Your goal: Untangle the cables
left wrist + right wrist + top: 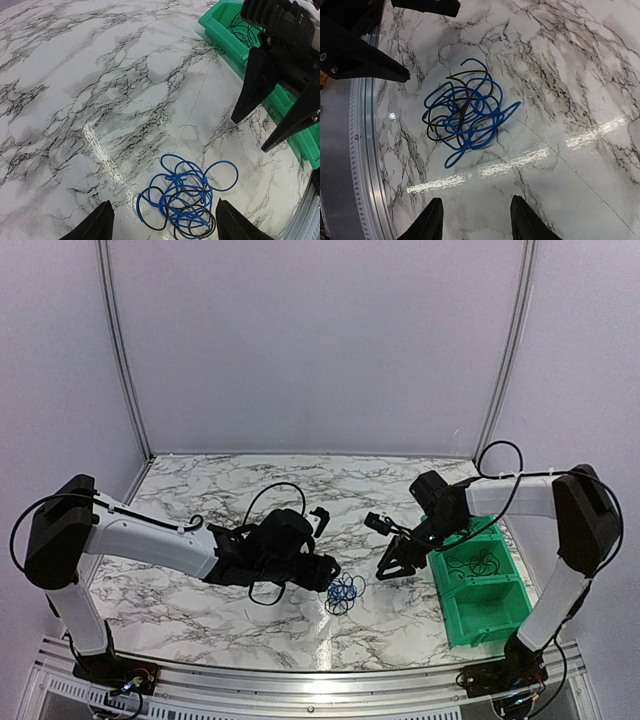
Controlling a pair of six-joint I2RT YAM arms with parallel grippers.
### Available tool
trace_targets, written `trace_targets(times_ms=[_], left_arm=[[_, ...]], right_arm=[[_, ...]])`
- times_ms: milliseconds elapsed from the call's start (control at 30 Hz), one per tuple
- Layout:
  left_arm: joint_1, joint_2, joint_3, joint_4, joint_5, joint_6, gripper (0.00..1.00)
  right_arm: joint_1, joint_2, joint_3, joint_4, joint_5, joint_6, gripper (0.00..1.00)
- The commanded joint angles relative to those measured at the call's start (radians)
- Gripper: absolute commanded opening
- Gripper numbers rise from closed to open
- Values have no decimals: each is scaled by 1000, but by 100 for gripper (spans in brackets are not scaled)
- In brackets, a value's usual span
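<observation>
My right gripper is to go down toward the tangle and close its fingers around a blue loop point(360, 585) point(453, 159), as that loop sticks out from the tangle's side facing the bin.
The cables point(345, 592) lie on the marble table as a small tangle of blue and black loops. In the left wrist view the cables point(187, 197) sit between the tips of my left gripper point(162, 210), which is open and holds nothing. My left gripper point(325, 575) hovers just left of the tangle. My right gripper point(395, 565) hangs open and empty just right of it. In the right wrist view the cables point(462, 115) lie ahead of my right gripper point(476, 200), apart from its fingers. The left gripper's fingers point(370, 62) stand close to the tangle.
A green bin point(480, 590) stands at the right, with thin black wires point(478, 565) in its far compartment. The same bin point(220, 20) shows behind the right gripper's fingers point(252, 85). The table's metal front rail point(362, 150) runs close to the tangle.
</observation>
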Motion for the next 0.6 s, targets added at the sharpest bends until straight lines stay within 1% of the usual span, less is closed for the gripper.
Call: trace_targets(times_ms=[0, 100, 200, 367, 500, 533, 567], left_arm=[[2, 15, -2, 2, -58, -89, 72], [2, 0, -33, 7, -85, -119, 72], [2, -16, -58, 26, -75, -126, 72], [2, -7, -69, 39, -68, -131, 72], [2, 10, -64, 53, -50, -129, 71], [2, 15, -61, 55, -44, -127, 71], [2, 20, -56, 57, -37, -122, 70]], right_arm=[[52, 55, 52, 40, -48, 40, 48], [86, 91, 54, 55, -39, 50, 49], [114, 122, 58, 61, -30, 51, 49], [125, 147, 70, 74, -32, 57, 48], [125, 149, 83, 83, -42, 66, 42], [125, 149, 85, 84, -50, 66, 40], [126, 151, 87, 87, -56, 68, 36]])
